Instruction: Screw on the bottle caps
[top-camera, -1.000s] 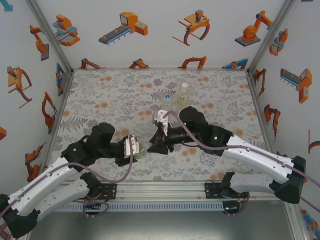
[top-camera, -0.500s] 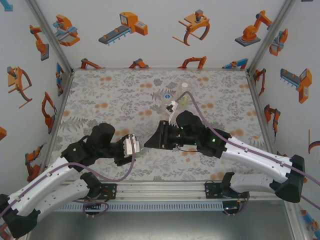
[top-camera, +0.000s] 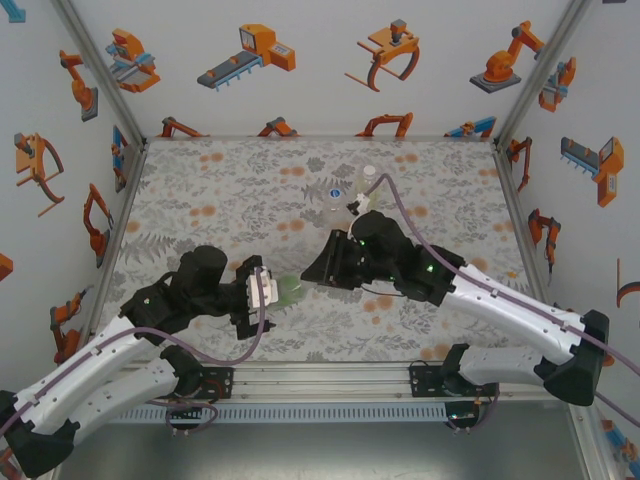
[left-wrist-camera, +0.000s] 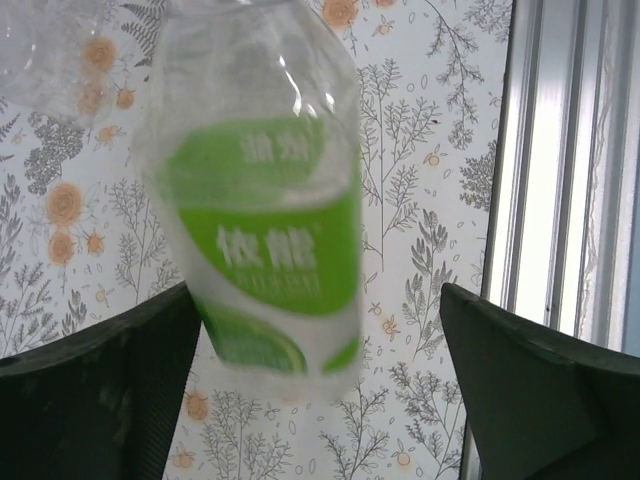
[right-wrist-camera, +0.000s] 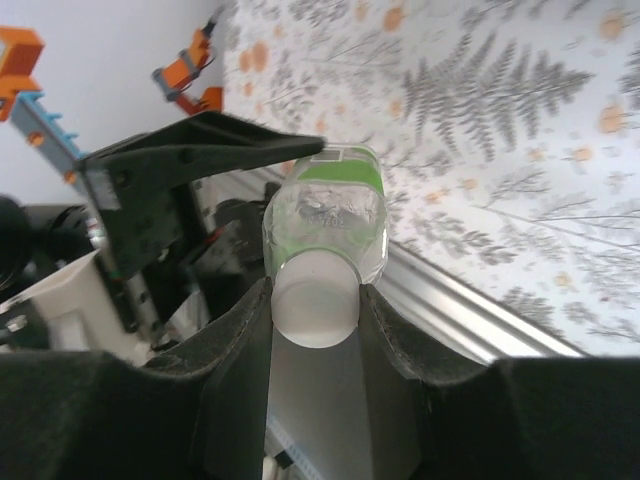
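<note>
The tabletop beside the standing bottles lies outward, so next my right gripper should swing outward, turn the capped bottle upright, set it there and release it.
The green-labelled bottle lies nearly level between my two grippers, above the table's front. A white bottle cap sits on its neck, and my right gripper is shut on that cap. The bottle's body points away towards the left arm. My left gripper stands open around the bottle's base, which looks blurred; a wide gap shows on its right side. In the top view my left gripper and my right gripper face each other. A colourless bottle and a pale yellow bottle stand at the back.
The metal rail of the table's front edge runs close under the left gripper. The right arm's cable loops past the two standing bottles. The floral table top stretches to the left and back.
My left gripper has opened and let go of the green bottle's body. The right gripper, still shut on the cap, has shifted slightly back and right.
</note>
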